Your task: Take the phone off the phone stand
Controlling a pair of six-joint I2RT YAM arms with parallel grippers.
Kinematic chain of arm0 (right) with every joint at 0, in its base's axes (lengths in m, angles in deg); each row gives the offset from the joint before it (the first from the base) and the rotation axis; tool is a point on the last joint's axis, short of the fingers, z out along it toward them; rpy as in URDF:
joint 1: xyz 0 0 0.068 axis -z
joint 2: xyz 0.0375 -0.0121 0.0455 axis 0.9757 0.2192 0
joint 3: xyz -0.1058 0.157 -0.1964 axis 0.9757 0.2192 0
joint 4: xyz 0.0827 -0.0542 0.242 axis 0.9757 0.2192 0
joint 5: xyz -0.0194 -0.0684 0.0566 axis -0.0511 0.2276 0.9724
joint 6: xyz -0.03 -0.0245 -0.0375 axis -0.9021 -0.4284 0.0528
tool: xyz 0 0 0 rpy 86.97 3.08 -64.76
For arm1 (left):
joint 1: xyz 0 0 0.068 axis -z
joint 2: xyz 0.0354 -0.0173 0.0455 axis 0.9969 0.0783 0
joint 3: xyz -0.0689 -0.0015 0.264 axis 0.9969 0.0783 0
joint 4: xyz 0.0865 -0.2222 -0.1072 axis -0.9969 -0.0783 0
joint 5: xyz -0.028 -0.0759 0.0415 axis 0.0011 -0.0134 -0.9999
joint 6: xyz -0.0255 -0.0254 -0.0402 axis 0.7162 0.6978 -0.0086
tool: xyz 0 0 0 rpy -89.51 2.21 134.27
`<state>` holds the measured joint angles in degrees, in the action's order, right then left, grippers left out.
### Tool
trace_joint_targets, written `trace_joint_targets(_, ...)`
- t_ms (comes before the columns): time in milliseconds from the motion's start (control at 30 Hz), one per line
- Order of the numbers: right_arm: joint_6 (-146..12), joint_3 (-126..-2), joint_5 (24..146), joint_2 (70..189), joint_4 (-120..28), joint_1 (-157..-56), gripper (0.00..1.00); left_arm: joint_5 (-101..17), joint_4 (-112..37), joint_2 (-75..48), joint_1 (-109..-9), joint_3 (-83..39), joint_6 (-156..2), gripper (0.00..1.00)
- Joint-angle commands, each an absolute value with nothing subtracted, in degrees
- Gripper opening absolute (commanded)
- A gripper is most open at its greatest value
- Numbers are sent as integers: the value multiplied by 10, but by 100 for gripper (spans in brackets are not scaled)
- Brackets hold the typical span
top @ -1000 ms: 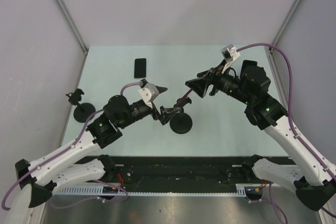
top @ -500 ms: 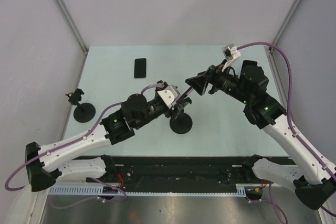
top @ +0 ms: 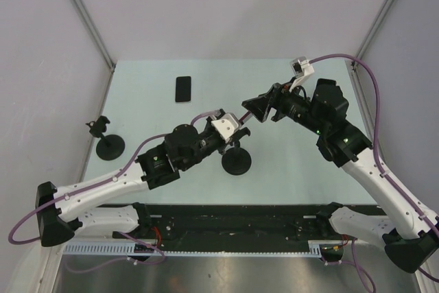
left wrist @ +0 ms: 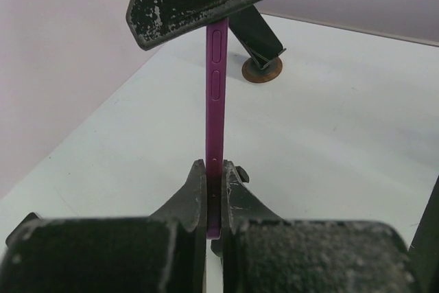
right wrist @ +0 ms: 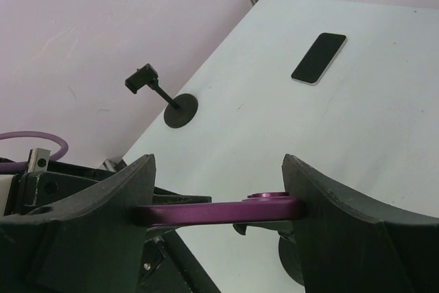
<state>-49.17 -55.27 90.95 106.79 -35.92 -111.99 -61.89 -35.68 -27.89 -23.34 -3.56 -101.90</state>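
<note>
The clear tabletop (top: 200, 90) beside the black phone lies outward and below, so the robot's left gripper should next move outward and down and release the purple phone there.
A purple phone (top: 242, 125) hangs tilted above the table, held at both ends. My left gripper (top: 232, 135) is shut on its lower end, the two fingers pinching the thin purple phone (left wrist: 217, 101) from both sides at my left gripper (left wrist: 214, 190). My right gripper (top: 252, 110) is shut across the width of the upper end; in the right wrist view the phone (right wrist: 219, 211) spans from one finger to the other of my right gripper (right wrist: 218, 183). The black phone stand (top: 237, 162) has its round base on the table just below. Whether its cradle touches the phone is hidden.
A second black stand (top: 106, 142) is at the table's left edge, also in the right wrist view as the small stand (right wrist: 171, 104). A black phone (top: 183, 88) lies flat at the back left, seen too as the dark phone (right wrist: 319, 57).
My left arm has swung right to the purple phone and its open jaws have closed on the lower end. The right gripper has kept its hold, barely moving.
</note>
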Motion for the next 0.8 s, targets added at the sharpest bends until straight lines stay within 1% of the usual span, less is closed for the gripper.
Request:
trace_joint_targets(0,-481,-587,905,1061,-396,-1120,11,-647,-338,-285,-234,-56,-1015,0)
trace_joint_targets(67,-484,-588,904,1059,-395,-1118,28,-669,-336,-288,-235,-55,-1001,0)
trace_joint_targets(100,-484,-588,904,1059,-394,-1120,46,-675,-335,-289,-235,-54,-997,1)
trace_joint_targets(167,-486,-588,900,1056,-388,-1118,60,-685,-334,-292,-235,-53,-988,1)
trace_joint_targets(200,-486,-587,894,1054,-385,-1118,72,-691,-332,-296,-236,-52,-986,1)
trace_joint_targets(267,-491,-588,888,1051,-380,-1118,83,-699,-332,-298,-242,-51,-976,0)
trace_joint_targets(300,-493,-588,883,1047,-375,-1117,90,-702,-331,-300,-245,-51,-972,0)
trace_joint_targets(400,-507,-588,882,1036,-367,-1117,99,-696,-332,-309,-269,-45,-945,1)
trace_joint_targets(433,-511,-587,880,1034,-364,-1116,100,-687,-332,-312,-289,-42,-924,1)
trace_joint_targets(600,-535,-581,854,1007,-334,-1116,100,-626,-333,-325,-372,-27,-848,0)
trace_joint_targets(767,-554,-568,825,982,-304,-1114,100,-538,-334,-312,-488,-15,-757,0)
